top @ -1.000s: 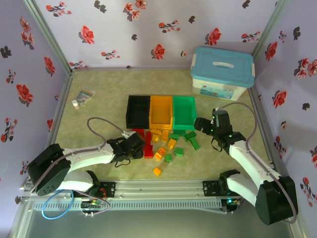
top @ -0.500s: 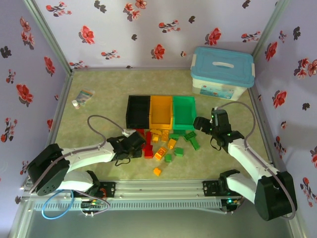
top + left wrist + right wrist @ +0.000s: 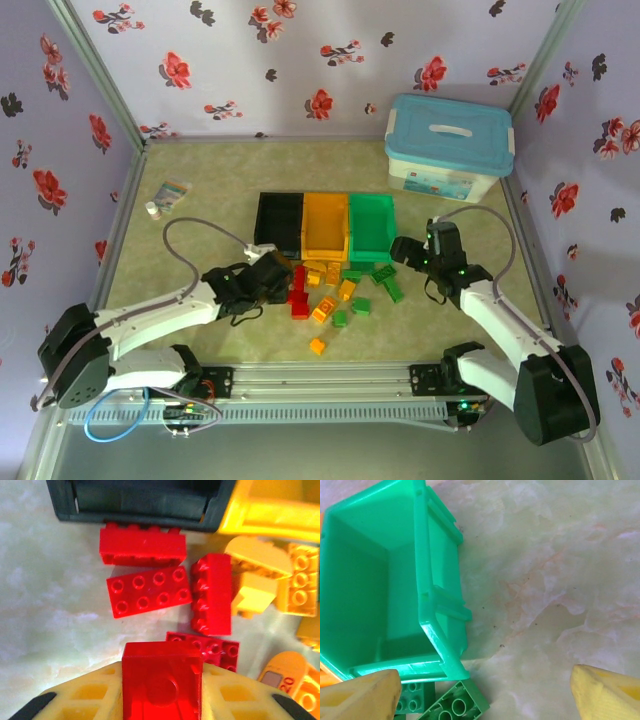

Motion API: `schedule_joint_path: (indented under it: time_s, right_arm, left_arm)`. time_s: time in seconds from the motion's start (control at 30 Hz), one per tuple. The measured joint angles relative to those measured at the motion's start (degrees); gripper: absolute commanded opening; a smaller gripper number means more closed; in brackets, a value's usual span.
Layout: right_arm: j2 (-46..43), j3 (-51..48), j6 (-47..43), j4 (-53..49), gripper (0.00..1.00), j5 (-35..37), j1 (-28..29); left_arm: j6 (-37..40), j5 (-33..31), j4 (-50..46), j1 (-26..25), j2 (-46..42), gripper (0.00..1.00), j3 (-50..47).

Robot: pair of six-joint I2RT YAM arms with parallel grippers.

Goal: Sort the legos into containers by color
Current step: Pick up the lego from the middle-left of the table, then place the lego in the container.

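I should move my left gripper outward across the loose red bricks and over the open black bin (image 3: 279,223) (image 3: 140,502) to let go of the red brick, because the bin is beyond the loose bricks.
Three bins stand side by side: black (image 3: 278,222), orange-yellow (image 3: 325,225) and green (image 3: 371,225). Red (image 3: 298,292), yellow-orange (image 3: 325,276) and green legos (image 3: 386,282) lie scattered just in front of them. My left gripper (image 3: 272,277) is shut on a red brick (image 3: 162,680), held above several red bricks (image 3: 149,590) that lie before the black bin (image 3: 140,502). My right gripper (image 3: 405,252) hangs open at the green bin's near right corner (image 3: 442,650), nothing between its fingers (image 3: 365,697). Two green bricks (image 3: 452,705) lie below it.
A white tub with a light-blue lid (image 3: 450,148) stands at the back right. A small packet (image 3: 168,195) lies at the far left. One orange brick (image 3: 317,346) sits alone nearer the arm bases. Flowered walls close in the table.
My left gripper has moved up and forward toward the black bin with the red brick in it. The right gripper has shifted slightly toward the green bin.
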Motion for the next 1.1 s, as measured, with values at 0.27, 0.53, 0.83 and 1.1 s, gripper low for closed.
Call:
schedule_joint_path:
  time_s: [0.27,0.53,0.83,1.1]
  right_arm:
    - [0.0,-0.31,0.02,-0.02,0.88,-0.98,0.0]
    - [-0.87,-1.53,0.87,-0.04,0.88,-1.42,0.33]
    - [-2.29,-2.08,0.87,-0.11,0.88,-1.42,0.33]
    - [-2.69,-2.32,0.9,-0.33,0.88,-1.42,0.46]
  left_arm:
    - [5.51,-0.31,-0.2,5.55,0.37,0.26,5.14]
    - [10.86,1.57,2.56,12.7,5.77,0.26,11.85]
    - [14.6,3.48,4.63,16.17,13.03,0.26,16.28]
    - [16.24,5.29,6.25,19.26,19.17,0.27,18.25]
